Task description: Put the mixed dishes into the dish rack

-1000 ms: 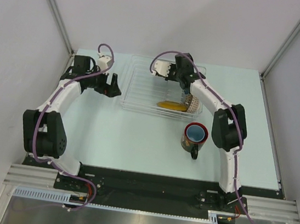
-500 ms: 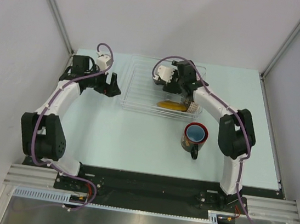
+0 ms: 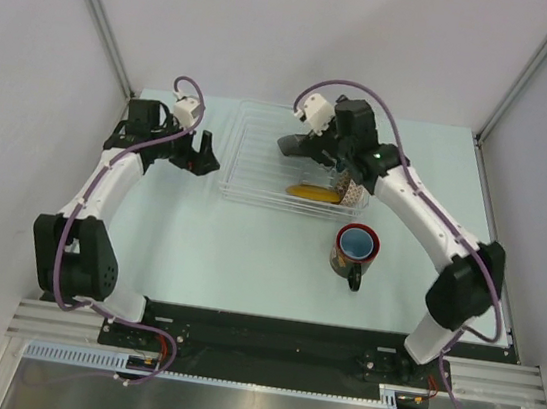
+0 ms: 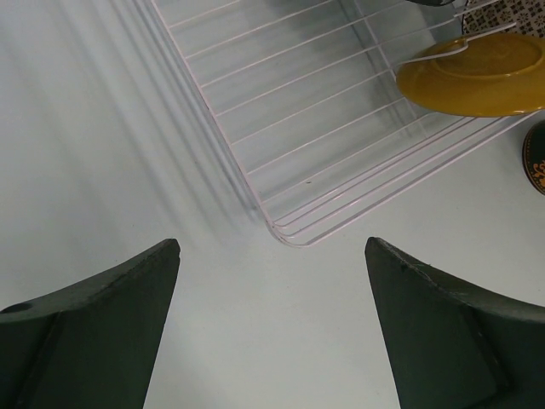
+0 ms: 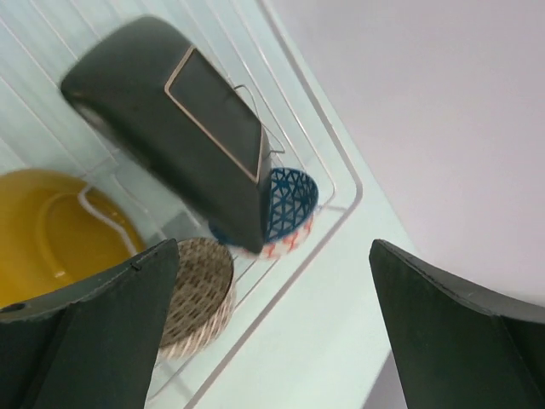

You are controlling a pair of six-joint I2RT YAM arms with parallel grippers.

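Observation:
My right gripper moves back from over the rack point(image 3: 250, 151) and down onto the blue cup's rim point(image 3: 341, 241) next, because this cup still sits nested in the red-rimmed mug.
The clear dish rack point(image 3: 250, 151) sits at the back of the table. Inside it, the dark square plate point(image 5: 170, 119) leans tilted on edge, free of any grip. The blue mosaic bowl point(image 5: 294, 204) lies just right of the plate, and the yellow plate point(image 5: 51, 230) rests at the rack's near side. The red-rimmed mug point(image 3: 356, 248) stands on the table in front of the rack. My right gripper point(image 5: 274, 247) hangs open above the rack's right end with nothing between its fingers. My left gripper point(image 4: 272, 244) is open and empty over bare table by the rack's left corner point(image 4: 285, 239).
A beige lattice-patterned bowl point(image 5: 200, 294) lies in the rack beside the yellow plate point(image 3: 313, 193). The mug's dark side point(image 4: 536, 158) shows at the edge of the left wrist view. Grey walls with metal posts close in the table at the back and sides.
My right gripper has opened and let go of the dark square plate, which now leans in the rack. The right arm has lifted and its elbow has swung right. The left arm barely moved.

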